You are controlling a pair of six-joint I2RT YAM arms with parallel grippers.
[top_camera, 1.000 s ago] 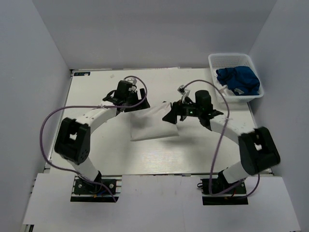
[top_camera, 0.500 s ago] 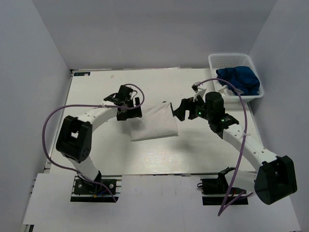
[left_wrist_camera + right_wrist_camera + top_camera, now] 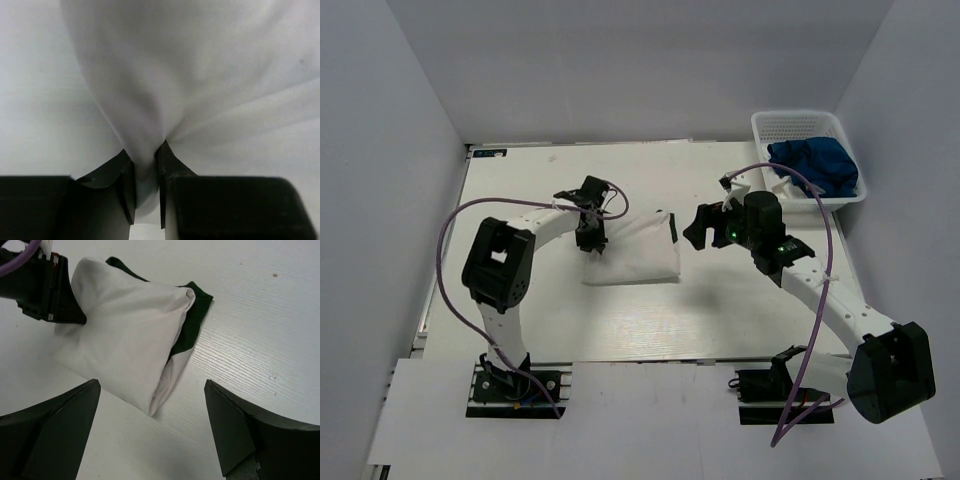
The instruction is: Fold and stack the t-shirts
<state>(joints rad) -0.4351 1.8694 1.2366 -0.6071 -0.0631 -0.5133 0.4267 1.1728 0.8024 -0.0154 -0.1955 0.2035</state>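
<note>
The shirt point(image 3: 130, 340) should next be dragged outward and to the left in the top view by my left gripper, into the table's empty far corner, and be released there.
A folded white t-shirt with dark green sleeves point(image 3: 638, 250) lies mid-table; a green sleeve edge point(image 3: 192, 325) pokes out at its right side. My left gripper point(image 3: 591, 237) is at the shirt's left edge, jaws shut on a pinch of its white cloth point(image 3: 146, 165). Just right of the shirt, my right gripper point(image 3: 696, 228) hovers open and touches nothing; the folded shirt point(image 3: 130, 340) lies ahead of its spread fingers point(image 3: 235, 430). A royal blue t-shirt point(image 3: 812, 167) is bundled in the basket at the back right.
The white mesh basket point(image 3: 790, 125) stands at the table's back right corner, near the right wall. Purple cables loop over both arms. The table's edges point(image 3: 470, 200) run close to the side walls.
My left gripper slid in at the shirt's left edge and closed on the cloth. The right arm backed off to the right of the shirt about a second ago, then stayed still.
</note>
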